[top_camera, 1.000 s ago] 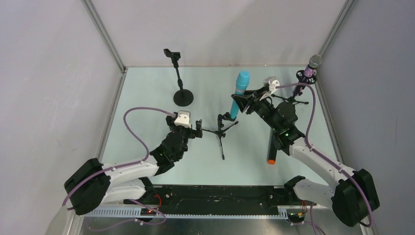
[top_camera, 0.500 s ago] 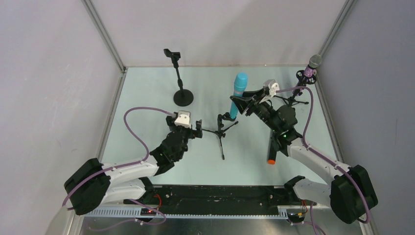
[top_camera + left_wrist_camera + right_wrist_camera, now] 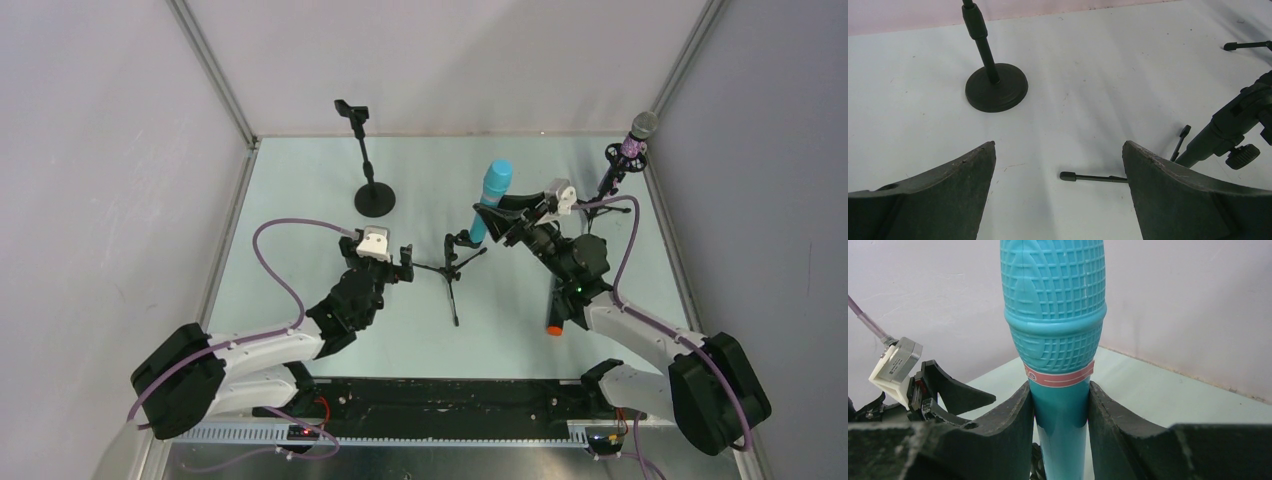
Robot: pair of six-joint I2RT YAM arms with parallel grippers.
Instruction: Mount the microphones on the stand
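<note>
The turquoise microphone's lower end is beside the clip of the tripod stand, so the robot's right gripper will lower, ease the microphone's handle into the clip, and release.
My right gripper point(image 3: 491, 218) point(image 3: 1060, 390) is shut on the shaft of the turquoise microphone point(image 3: 494, 190) point(image 3: 1055, 315), which stands nearly upright, head up. Its lower end is beside the clip of the black tripod stand point(image 3: 456, 262) at mid-table; whether it sits in the clip is hidden. The purple microphone point(image 3: 637, 134) sits in a stand at the far right corner. The black microphone point(image 3: 556, 300) with an orange end lies on the table under my right arm. My left gripper point(image 3: 380, 262) point(image 3: 1058, 145) is open and empty, left of the tripod stand point(image 3: 1220, 132).
A round-base stand point(image 3: 372, 190) point(image 3: 996, 93) with an empty clip stands at the back left. The tripod's legs point(image 3: 1093, 177) spread over the table just ahead of my left fingers. Enclosure walls close in at the back and on both sides.
My right gripper has carried the turquoise microphone a little lower and nearer, its lower end staying by the tripod's clip. The left arm has not moved.
</note>
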